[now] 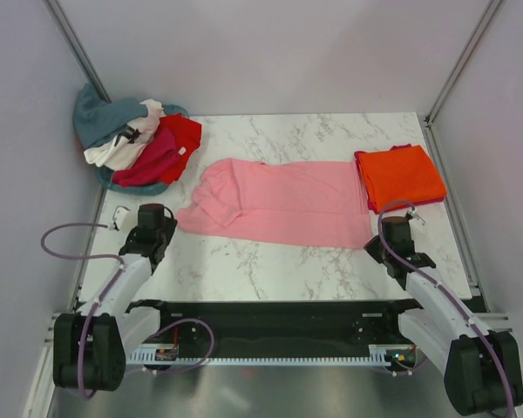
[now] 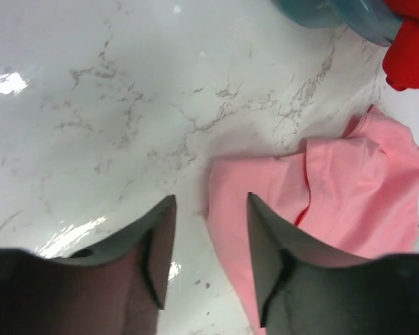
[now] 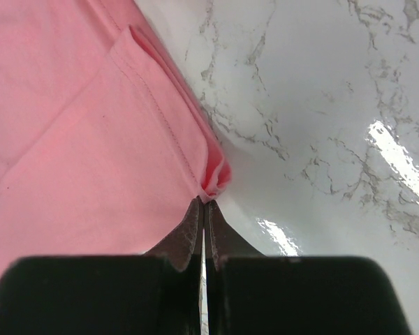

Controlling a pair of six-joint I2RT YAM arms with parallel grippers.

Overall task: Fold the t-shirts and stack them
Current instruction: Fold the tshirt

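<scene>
The pink t-shirt's loose near corner (image 1: 184, 224) (image 2: 221, 192) is below my left gripper and to its right in the top view. I need to move down that way and pinch the corner's edge.
A light pink t-shirt (image 1: 288, 200) lies folded into a long band across the middle of the table. My right gripper (image 1: 380, 242) (image 3: 204, 202) is shut, its tips pinching the puckered near right corner of that pink t-shirt (image 3: 91, 139). My left gripper (image 1: 159, 223) (image 2: 211, 199) hangs open just over the near left corner of the pink t-shirt (image 2: 335, 188); the cloth's edge runs between its jaws and nothing is gripped. An orange t-shirt (image 1: 401, 174) lies folded at the right, on top of a magenta one.
At the back left a teal basket (image 1: 148, 187) (image 2: 335, 10) holds a heap of teal-grey (image 1: 100, 117), white (image 1: 113, 150), red (image 1: 179, 135) (image 2: 412, 49) and magenta (image 1: 152, 163) shirts. Grey walls and metal posts close in the marble table (image 1: 270, 257).
</scene>
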